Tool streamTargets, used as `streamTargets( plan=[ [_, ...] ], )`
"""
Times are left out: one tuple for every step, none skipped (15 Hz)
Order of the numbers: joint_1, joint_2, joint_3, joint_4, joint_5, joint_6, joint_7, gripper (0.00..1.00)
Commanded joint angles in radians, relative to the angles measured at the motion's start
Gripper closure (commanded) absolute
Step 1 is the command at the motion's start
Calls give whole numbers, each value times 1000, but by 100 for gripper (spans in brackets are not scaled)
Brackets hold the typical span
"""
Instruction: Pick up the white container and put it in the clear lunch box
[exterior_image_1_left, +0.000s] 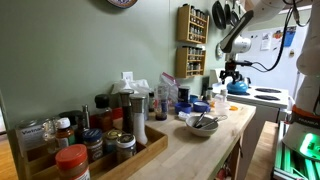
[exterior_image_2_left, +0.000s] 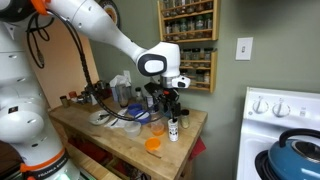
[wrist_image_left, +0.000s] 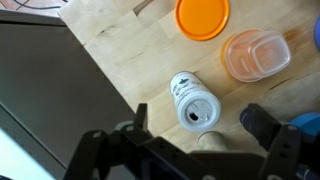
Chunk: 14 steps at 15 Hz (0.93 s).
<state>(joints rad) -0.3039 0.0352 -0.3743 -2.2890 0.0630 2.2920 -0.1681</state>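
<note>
The white container is already lined up between my gripper's open fingers, so I need to move my gripper down over the shaker top of the white container (wrist_image_left: 193, 100) and close on it.
The white container (wrist_image_left: 193, 100) is a small upright bottle with a shaker top, standing on the wooden counter. In the wrist view my gripper (wrist_image_left: 200, 128) is open and hangs right above it, with one finger on each side and not touching it. The clear lunch box (wrist_image_left: 256, 53), tinted orange, sits open on the counter just beyond the bottle. In an exterior view the bottle (exterior_image_2_left: 173, 128) stands near the counter's end, under the gripper (exterior_image_2_left: 170, 103). The gripper also shows far back in an exterior view (exterior_image_1_left: 231, 72).
An orange round lid (wrist_image_left: 202, 15) lies beside the lunch box. The counter's edge (wrist_image_left: 100, 75) runs close to the bottle, with the stove's dark side beyond. A bowl with utensils (exterior_image_1_left: 201, 124), jars and a spice tray (exterior_image_1_left: 90, 150) crowd the counter. A stove with a blue kettle (exterior_image_2_left: 297, 152) stands nearby.
</note>
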Motion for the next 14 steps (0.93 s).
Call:
streamTargets(
  plan=[
    [-11,74,25,38,7,12,-6,0],
    [-9,86,31,43,-3,14,0,0],
    [-8,99,38,49,-5,8,3,0],
    [-7,111,43,55,-10,11,7,0],
    [-9,125,49,61,-2,8,2,0],
    [-9,136,54,66,-6,5,7,0],
    [-9,145,58,69,-8,1,9,0],
    [-10,154,62,73,-7,-1,10,1],
    [-11,164,64,77,-7,3,13,25],
    [-11,172,66,80,-7,4,13,26],
    [-12,179,67,84,-7,6,14,30],
    [-13,185,68,87,-7,6,14,40],
    [-14,187,69,86,-6,14,13,47],
    [-14,191,68,88,-9,17,15,54]
  ],
)
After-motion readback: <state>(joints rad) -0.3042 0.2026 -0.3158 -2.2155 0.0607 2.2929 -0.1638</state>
